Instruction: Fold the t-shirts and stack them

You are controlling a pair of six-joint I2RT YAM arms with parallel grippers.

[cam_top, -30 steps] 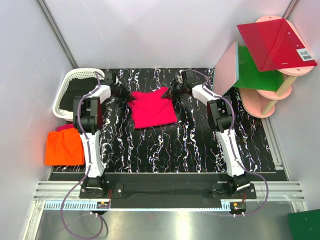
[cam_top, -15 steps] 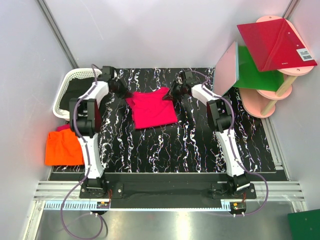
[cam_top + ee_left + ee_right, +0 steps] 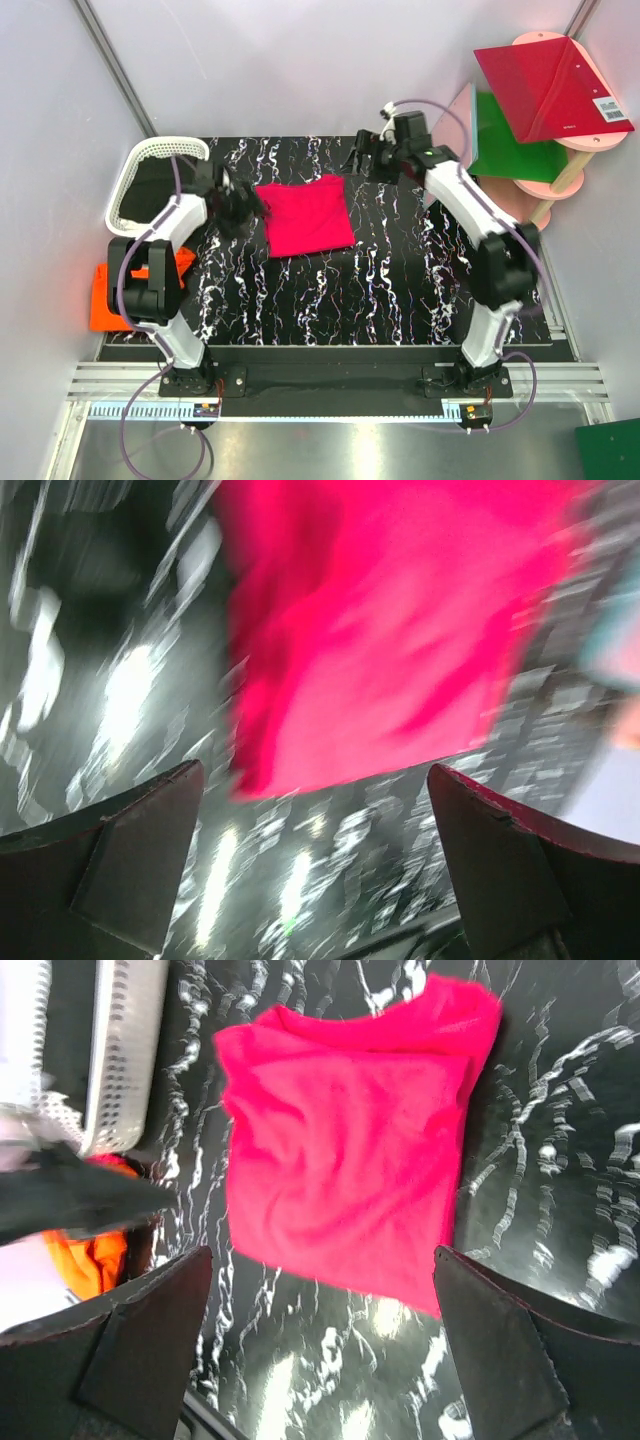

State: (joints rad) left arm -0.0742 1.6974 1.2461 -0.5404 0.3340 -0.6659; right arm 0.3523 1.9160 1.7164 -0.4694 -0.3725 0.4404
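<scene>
I will next lower my left gripper and shift it across onto the pink t-shirt's edge on the basket side, because that edge is closest to its open fingers.
The hot pink t-shirt (image 3: 305,216) lies folded into a rough square on the black marbled mat, with no gripper on it. My left gripper (image 3: 245,208) hovers open just beyond its left edge; the left wrist view, blurred, shows the pink t-shirt (image 3: 390,630) ahead of the spread fingers (image 3: 120,870). My right gripper (image 3: 362,162) hangs open over the mat, off the shirt's far right corner, and looks down on the pink t-shirt (image 3: 340,1160) past empty fingers (image 3: 530,1360). The orange t-shirt (image 3: 103,300) lies on the mat, at its left edge, partly hidden by the left arm.
A white mesh basket (image 3: 140,170) stands at the far left corner, also seen as the basket (image 3: 125,1050) in the right wrist view. Stiff red (image 3: 550,90) and green (image 3: 515,150) panels rest on a pink stand at the far right.
Both grippers have let go of the pink t-shirt's far corners and opened. The left arm has pulled back to the left. The right arm has lifted and swung away to the right.
</scene>
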